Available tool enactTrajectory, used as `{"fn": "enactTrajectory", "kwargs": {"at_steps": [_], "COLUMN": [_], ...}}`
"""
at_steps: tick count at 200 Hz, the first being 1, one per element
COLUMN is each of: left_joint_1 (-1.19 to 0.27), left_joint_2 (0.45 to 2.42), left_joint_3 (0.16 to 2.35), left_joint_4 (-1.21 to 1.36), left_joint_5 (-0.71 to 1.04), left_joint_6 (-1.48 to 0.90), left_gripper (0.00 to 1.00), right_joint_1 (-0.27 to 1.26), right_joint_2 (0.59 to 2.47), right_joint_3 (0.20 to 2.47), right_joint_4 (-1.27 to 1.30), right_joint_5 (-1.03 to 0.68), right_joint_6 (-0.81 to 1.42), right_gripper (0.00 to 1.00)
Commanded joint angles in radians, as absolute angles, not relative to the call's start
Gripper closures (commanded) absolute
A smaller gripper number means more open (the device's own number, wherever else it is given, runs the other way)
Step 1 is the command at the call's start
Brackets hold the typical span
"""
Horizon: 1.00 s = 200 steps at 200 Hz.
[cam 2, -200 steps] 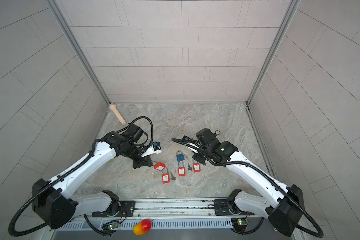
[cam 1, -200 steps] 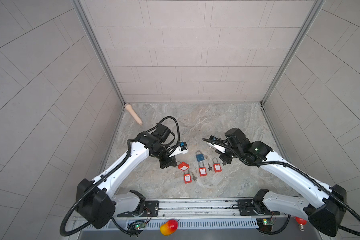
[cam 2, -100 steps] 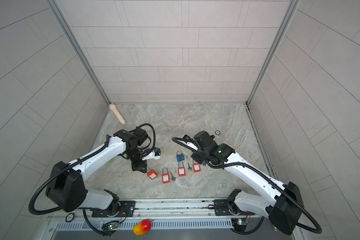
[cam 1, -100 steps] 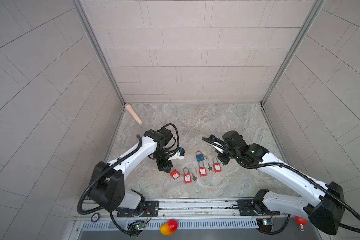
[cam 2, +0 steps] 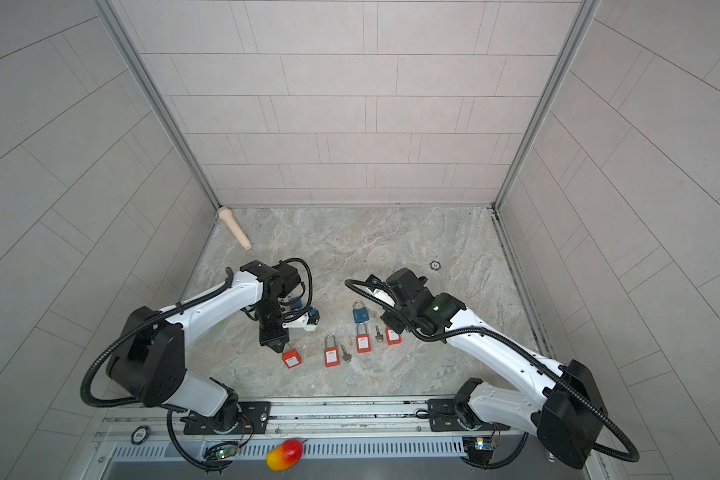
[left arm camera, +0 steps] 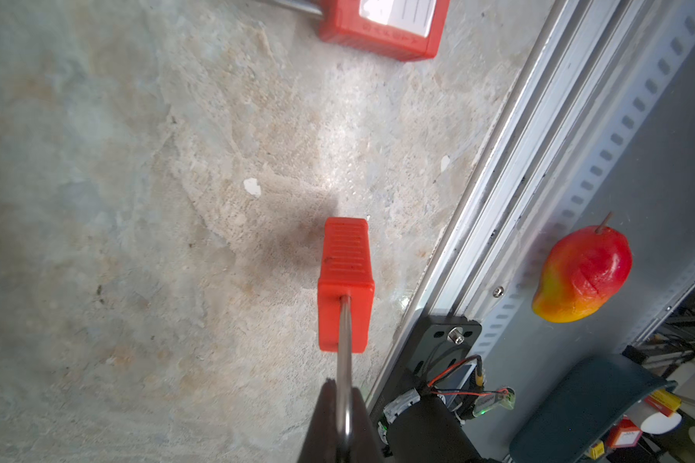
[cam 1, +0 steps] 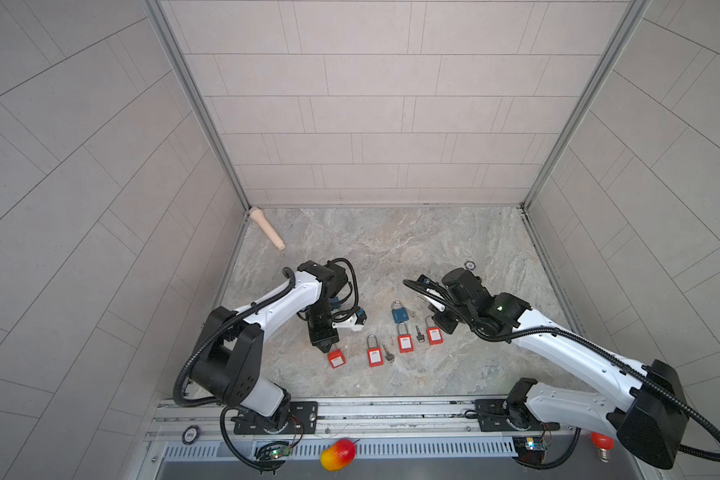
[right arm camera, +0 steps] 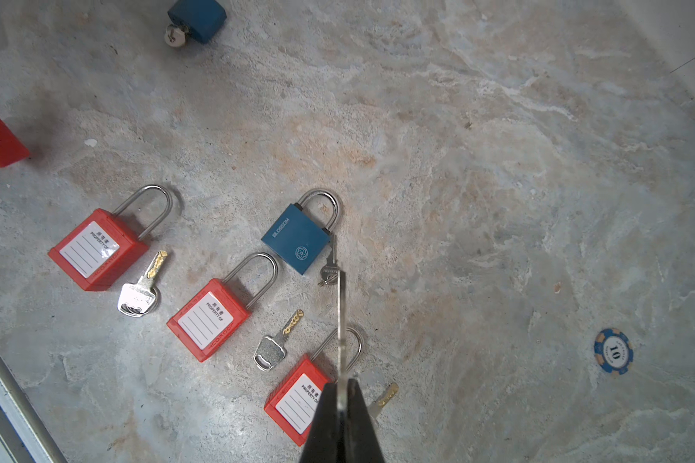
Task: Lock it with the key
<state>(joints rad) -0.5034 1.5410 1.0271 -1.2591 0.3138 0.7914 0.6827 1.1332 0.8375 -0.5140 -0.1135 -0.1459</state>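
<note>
The clear stone floor is close below the hanging padlock in my left gripper. I should next lower the padlock until its red body meets the floor, and release its steel shackle.
My left gripper (left arm camera: 342,391) is shut on the steel shackle of a red padlock (left arm camera: 346,280). The padlock's body hangs below the jaws, close to the stone floor; touching or not, I cannot tell. In both top views this padlock (cam 1: 336,358) (cam 2: 291,358) sits left of the row, just past the left gripper (cam 1: 324,345). My right gripper (right arm camera: 341,385) is shut on a thin silver key (right arm camera: 341,316), seen edge-on and pointing out from the jaws. It hovers over a red padlock (right arm camera: 297,401) at the right end of the row. In a top view the right gripper (cam 1: 442,323) hides the key.
Two more red padlocks (right arm camera: 93,252) (right arm camera: 209,320), a blue padlock (right arm camera: 297,240) and loose keys (right arm camera: 139,292) (right arm camera: 273,346) lie on the floor. A poker chip (right arm camera: 613,351) lies far right, a beige peg (cam 1: 267,228) at the back left. A toy mango (left arm camera: 582,274) rests beyond the front rail (left arm camera: 498,200).
My left arm has drawn back toward the front left, carrying the red padlock away from the row. The right arm has barely moved and keeps hold of the key.
</note>
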Motion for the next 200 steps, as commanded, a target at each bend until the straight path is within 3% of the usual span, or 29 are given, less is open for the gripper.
{"fn": "enactTrajectory", "kwargs": {"at_steps": [1, 74, 124, 200], "left_joint_1": [-0.53, -0.554, -0.58, -0.572], "left_joint_2": [1.575, 1.66, 1.729, 1.72], "left_joint_3": [1.045, 1.074, 1.121, 1.123], "left_joint_4": [-1.318, -1.248, -1.203, -1.096], "left_joint_5": [0.31, 0.234, 0.231, 0.24], "left_joint_6": [0.836, 0.808, 0.789, 0.731], "left_gripper": [1.0, 1.0, 0.78, 0.66], "right_joint_1": [0.689, 0.689, 0.69, 0.745], "right_joint_2": [1.148, 1.161, 1.175, 1.154], "right_joint_3": [0.85, 0.857, 0.874, 0.891], "right_joint_4": [-0.494, -0.492, -0.512, -0.567], "right_joint_5": [-0.138, -0.142, -0.146, -0.123], "right_joint_6": [-0.109, -0.085, -0.064, -0.01], "right_gripper": [1.0, 1.0, 1.0, 1.0]}}
